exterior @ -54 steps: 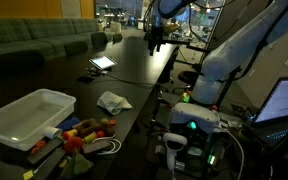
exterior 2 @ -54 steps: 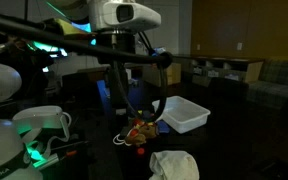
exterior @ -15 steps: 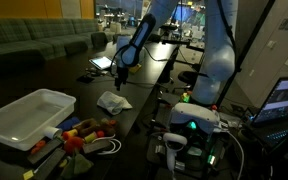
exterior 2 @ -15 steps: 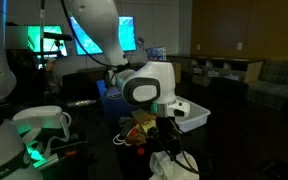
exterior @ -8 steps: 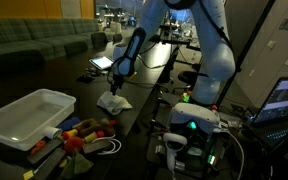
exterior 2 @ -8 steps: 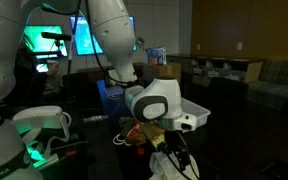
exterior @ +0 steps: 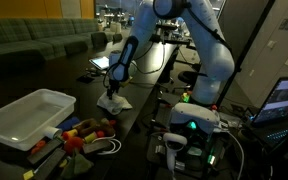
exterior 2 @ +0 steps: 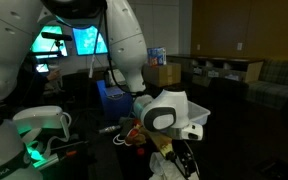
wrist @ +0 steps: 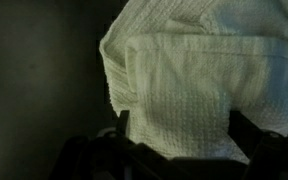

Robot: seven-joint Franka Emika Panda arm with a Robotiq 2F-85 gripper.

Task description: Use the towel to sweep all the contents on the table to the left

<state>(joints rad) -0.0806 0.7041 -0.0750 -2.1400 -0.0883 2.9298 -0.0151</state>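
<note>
Next, my gripper lowers a little more onto the towel's cloth (exterior: 112, 97) (wrist: 178, 126) and shuts, pinching the cloth, since it already lies between my open fingers.
A crumpled white towel (exterior: 114, 101) lies on the dark table (exterior: 139, 75); it also shows in an exterior view (exterior 2: 170, 167) and fills the wrist view (wrist: 194, 80). My gripper (exterior: 110, 97) is down on the towel, seen also in an exterior view (exterior 2: 176, 160). In the wrist view my gripper (wrist: 176, 125) is open, its two dark fingers (wrist: 123, 122) standing either side of the cloth. A heap of small coloured items (exterior: 84, 130) lies near the table's near end, also seen in an exterior view (exterior 2: 140, 130).
A white plastic bin (exterior: 26, 115) stands beside the coloured heap, also visible in an exterior view (exterior 2: 187, 112). A tablet (exterior: 102, 62) lies further along the table. A cable (exterior: 104, 148) coils near the heap. Equipment with green lights (exterior: 189, 125) sits off the table's edge.
My arm has come down from high above the far end of the table to the towel. The open gripper now sits on the cloth. The towel has not moved.
</note>
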